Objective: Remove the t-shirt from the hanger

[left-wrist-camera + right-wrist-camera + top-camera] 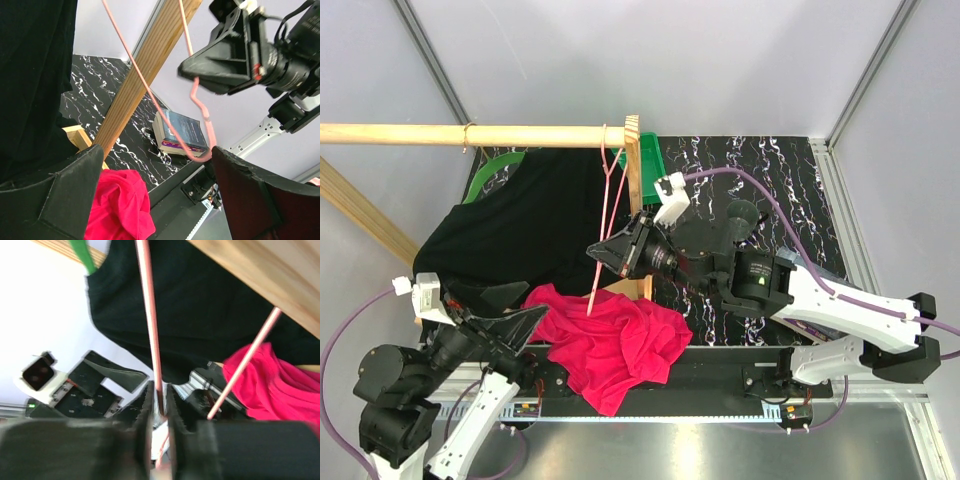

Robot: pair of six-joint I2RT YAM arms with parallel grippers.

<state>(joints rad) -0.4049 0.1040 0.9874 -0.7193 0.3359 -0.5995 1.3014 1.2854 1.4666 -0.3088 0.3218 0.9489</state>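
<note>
My right gripper opens off the wire next, then tips downward and lowers onto the folds of the red t-shirt by the wooden upright [634,322] [267,377].
The red t-shirt [615,345] lies crumpled on the table's front edge, also showing in the left wrist view [117,205] and the right wrist view [265,380]. The bare pink wire hanger [610,185] hangs from the wooden rod [470,134], its lower end just above the shirt. My right gripper [595,252] is at the hanger's wire. In its own view [160,405] the jaws stand barely parted, with the wire [150,315] between them and a sliver of gap. My left gripper [525,320] is wide open beside the shirt, holding nothing [155,160].
A black t-shirt [530,220] on a green hanger [495,165] hangs from the same rod. A wooden upright [634,165] carries the rod's end. A green bin [650,160] stands behind it. Books [182,132] lie on the black marbled table [770,180].
</note>
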